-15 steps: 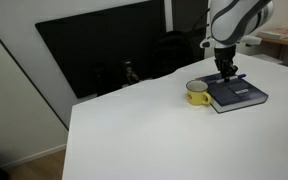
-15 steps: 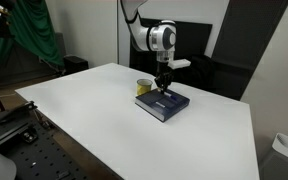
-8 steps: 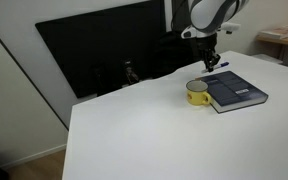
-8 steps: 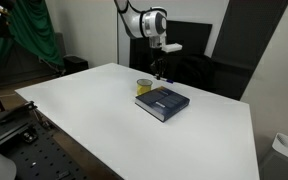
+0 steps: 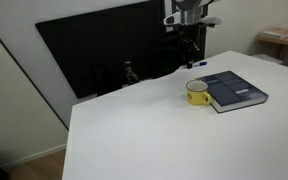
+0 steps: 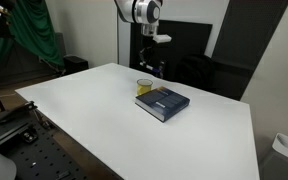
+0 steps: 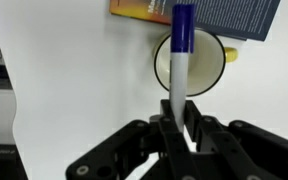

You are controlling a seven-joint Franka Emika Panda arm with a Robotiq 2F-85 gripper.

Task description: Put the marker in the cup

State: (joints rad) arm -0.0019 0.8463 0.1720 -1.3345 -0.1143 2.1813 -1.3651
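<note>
The robot's gripper next needs to turn and go down until the marker's blue cap dips inside the cup's opening [image 5: 197,86] [image 7: 205,64], which is below the cap, and then release the marker.
My gripper [image 7: 179,128] is shut on the marker [image 7: 181,55], a slim pen with a blue cap and pale barrel that points away from the jaws. In the wrist view the marker's cap lies over the yellow cup [image 7: 212,70], which stands on the table far below. In both exterior views the gripper [image 5: 194,58] [image 6: 153,68] hangs well above the table, with the marker's blue end [image 5: 198,66] showing under it. The yellow cup [image 5: 197,93] [image 6: 144,88] stands upright beside the dark-blue book's edge.
A flat dark-blue book [image 5: 236,91] [image 6: 164,102] lies next to the cup on the white table [image 5: 164,140]. A large black screen [image 5: 104,50] stands behind the table. The table's edges show at the left and front.
The gripper has lifted the marker off the book and carried it up and sideways, from above the book to a spot high above the cup's side of the table.
</note>
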